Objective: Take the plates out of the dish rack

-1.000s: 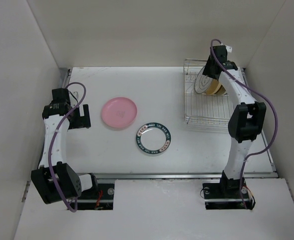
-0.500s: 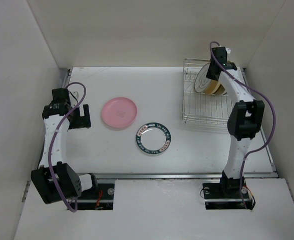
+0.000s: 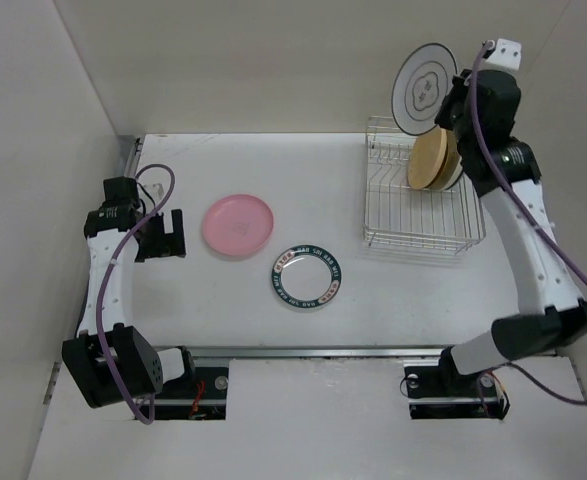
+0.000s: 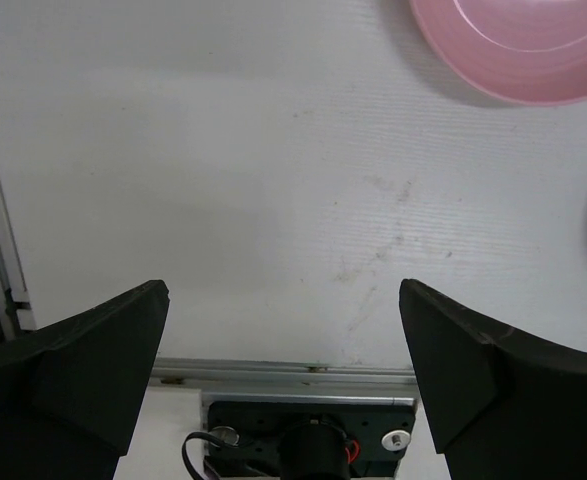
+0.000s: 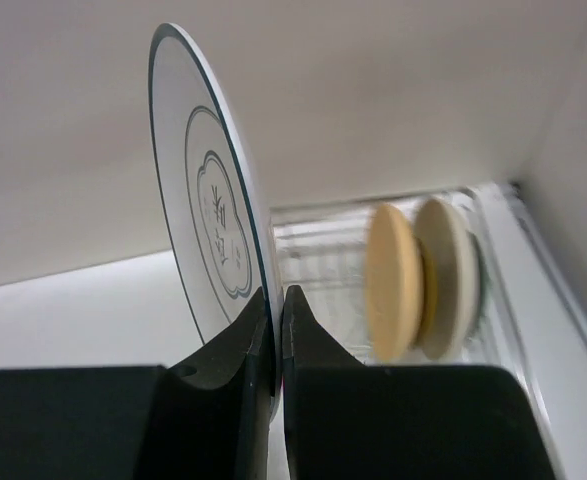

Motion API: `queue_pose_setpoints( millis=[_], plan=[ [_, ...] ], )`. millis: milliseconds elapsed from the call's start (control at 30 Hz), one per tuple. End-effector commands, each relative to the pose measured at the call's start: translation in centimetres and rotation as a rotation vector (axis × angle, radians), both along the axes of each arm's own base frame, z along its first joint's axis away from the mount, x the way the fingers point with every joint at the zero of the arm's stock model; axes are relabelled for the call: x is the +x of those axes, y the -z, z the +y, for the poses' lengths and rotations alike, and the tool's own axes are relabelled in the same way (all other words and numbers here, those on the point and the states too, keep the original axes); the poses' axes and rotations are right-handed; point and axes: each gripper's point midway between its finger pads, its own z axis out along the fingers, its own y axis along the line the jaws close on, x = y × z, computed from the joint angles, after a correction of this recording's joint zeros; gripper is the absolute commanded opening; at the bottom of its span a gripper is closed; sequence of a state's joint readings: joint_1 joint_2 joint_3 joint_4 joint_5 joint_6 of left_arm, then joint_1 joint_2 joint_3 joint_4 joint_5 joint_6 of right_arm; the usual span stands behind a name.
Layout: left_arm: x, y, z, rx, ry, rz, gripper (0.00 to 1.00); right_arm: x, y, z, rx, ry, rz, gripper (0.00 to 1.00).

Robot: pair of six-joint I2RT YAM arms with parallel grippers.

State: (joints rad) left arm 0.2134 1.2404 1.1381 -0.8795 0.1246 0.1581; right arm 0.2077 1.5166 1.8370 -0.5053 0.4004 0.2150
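Note:
The right gripper moves back and down next, tips its plate level and releases it on top, since the plate with a dark green rim (image 3: 306, 277) lies bare.
My right gripper (image 3: 455, 95) is shut on the rim of the white plate with a thin dark rim (image 3: 423, 88) and holds it upright, high above the silver wire dish rack (image 3: 418, 215). In the right wrist view the plate (image 5: 205, 200) stands edge-on between my fingers (image 5: 256, 340). The tan-yellow plate (image 3: 431, 160) and a cream plate (image 5: 448, 277) stand in the rack's far slots. The pink plate (image 3: 238, 224) and the white plate with a dark green rim (image 3: 306, 277) lie flat on the table. My left gripper (image 3: 168, 235) is open and empty, left of the pink plate.
White walls enclose the table on the left, back and right. A metal rail (image 3: 373, 350) runs along the near edge. The pink plate's edge (image 4: 513, 50) shows at the top of the left wrist view.
My right gripper has lifted the white thin-rimmed plate up out of the rack. The rack has shifted slightly. The left arm has moved slightly to the right.

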Motion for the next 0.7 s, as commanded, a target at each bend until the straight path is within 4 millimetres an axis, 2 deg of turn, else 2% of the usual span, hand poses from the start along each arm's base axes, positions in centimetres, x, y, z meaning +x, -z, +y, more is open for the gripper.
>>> queue_pose_setpoints(
  millis=[0, 67, 100, 167, 200, 233, 333, 367, 467, 500, 533, 600, 667],
  plan=[
    [-0.8, -0.7, -2.2, -0.095, 0.092, -0.025, 1.00, -1.4, -1.1, 5.4, -0.001, -0.261, -0.071, 0.00],
    [-1.0, -0.7, -2.9, -0.125, 0.129, -0.023, 1.00, -2.3, 0.9, 8.7, 0.005, -0.438, -0.023, 0.00],
    [-0.9, -0.7, -3.0, -0.133, 0.133, -0.025, 1.00, -3.9, 2.1, 12.7, 0.023, -0.668, 0.009, 0.00],
    [-0.9, -0.7, -3.0, -0.133, 0.133, -0.025, 1.00, -5.9, 7.5, 16.9, 0.011, -0.926, 0.155, 0.00],
    [-1.0, -0.9, -3.0, -0.131, 0.133, -0.034, 1.00, -8.4, 9.2, 20.1, 0.028, -1.114, 0.207, 0.00],
    [-1.2, -0.9, -3.1, -0.133, 0.133, -0.026, 1.00, -9.1, 12.3, 21.4, 0.031, -1.179, 0.291, 0.00],
    [-1.2, -0.9, -3.1, -0.133, 0.133, -0.025, 1.00, -11.5, 17.2, 23.8, 0.042, -1.282, 0.449, 0.00],
    [-1.2, -0.9, -3.1, -0.133, 0.133, -0.025, 1.00, -11.8, 19.6, 24.2, 0.052, -1.303, 0.509, 0.00],
    [-1.2, -0.9, -3.1, -0.133, 0.133, -0.025, 1.00, -14.1, 22.8, 25.7, 0.100, -1.398, 0.609, 0.00],
    [-1.2, -0.9, -3.1, -0.133, 0.133, -0.025, 1.00, -14.1, 24.3, 25.8, 0.097, -1.419, 0.639, 0.00],
    [-1.2, -0.9, -3.1, -0.133, 0.133, -0.025, 1.00, -14.5, 25.0, 26.2, 0.097, -1.443, 0.652, 0.00],
    [-1.2, -0.9, -3.1, -0.133, 0.133, -0.025, 1.00, -15.0, 28.1, 26.1, 0.119, -1.458, 0.751, 0.00],
    [-1.2, -0.8, -2.9, -0.125, 0.129, -0.023, 1.00, -15.6, 30.1, 25.9, 0.134, -1.464, 0.826, 0.00]
  ],
)
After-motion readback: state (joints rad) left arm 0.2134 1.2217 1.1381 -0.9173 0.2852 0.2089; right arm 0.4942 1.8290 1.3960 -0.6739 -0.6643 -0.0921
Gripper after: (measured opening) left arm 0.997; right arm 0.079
